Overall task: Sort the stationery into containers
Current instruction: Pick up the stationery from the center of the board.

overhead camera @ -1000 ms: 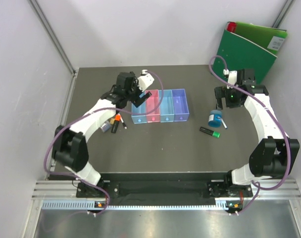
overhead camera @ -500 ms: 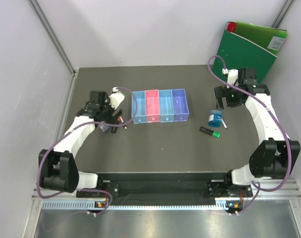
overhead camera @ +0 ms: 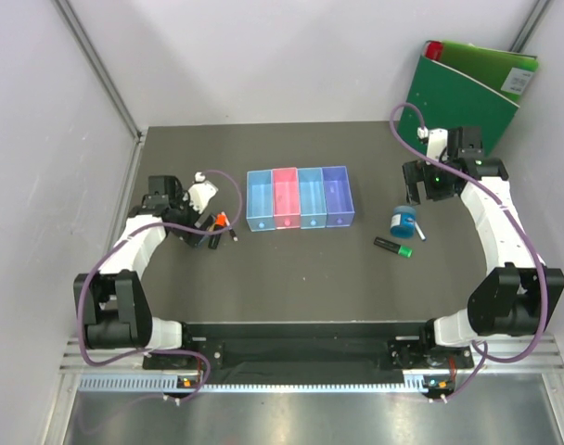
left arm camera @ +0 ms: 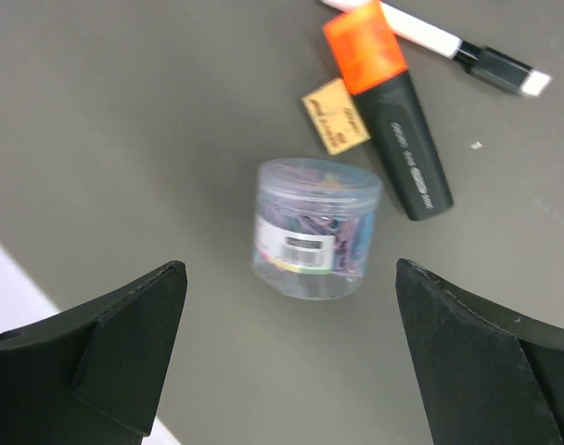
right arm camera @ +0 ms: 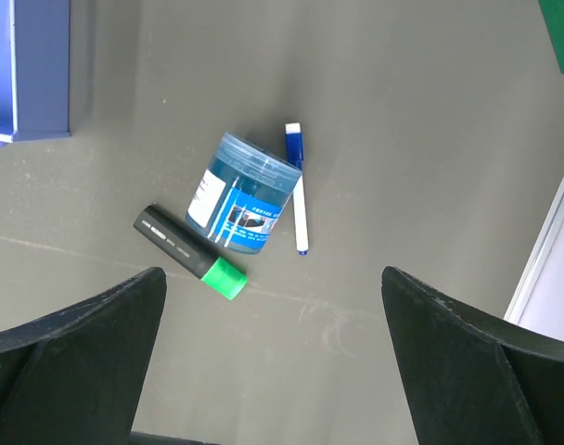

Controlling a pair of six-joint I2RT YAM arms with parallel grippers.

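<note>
The left gripper's open fingers still hang above the clear round tub of clips point(left arm camera: 315, 229), so the robot will next lower the left gripper onto it, one finger down each side.
The four joined bins point(overhead camera: 301, 197), light blue, pink, light blue and purple, stand mid-table. Left of them lie an orange-capped black marker point(left arm camera: 393, 130), a thin white pen point(left arm camera: 449, 42), a small tan piece point(left arm camera: 336, 116) and a clear round tub of clips point(left arm camera: 314, 232). My left gripper point(left arm camera: 291, 352) is open and empty above the tub; it also shows in the top view point(overhead camera: 195, 228). To the right lie a blue round tub point(right arm camera: 245, 206), a green-capped marker point(right arm camera: 189, 252) and a blue-capped white pen point(right arm camera: 299, 190). My right gripper point(right arm camera: 273, 362) is open and empty above them.
A big green binder point(overhead camera: 472, 88) leans in the back right corner. The purple bin's end point(right arm camera: 32, 65) shows at the upper left of the right wrist view. White walls close the table on the left and right.
My left arm has swung from over the light blue bin leftward and down to the items left of the bins. The right arm has not moved.
</note>
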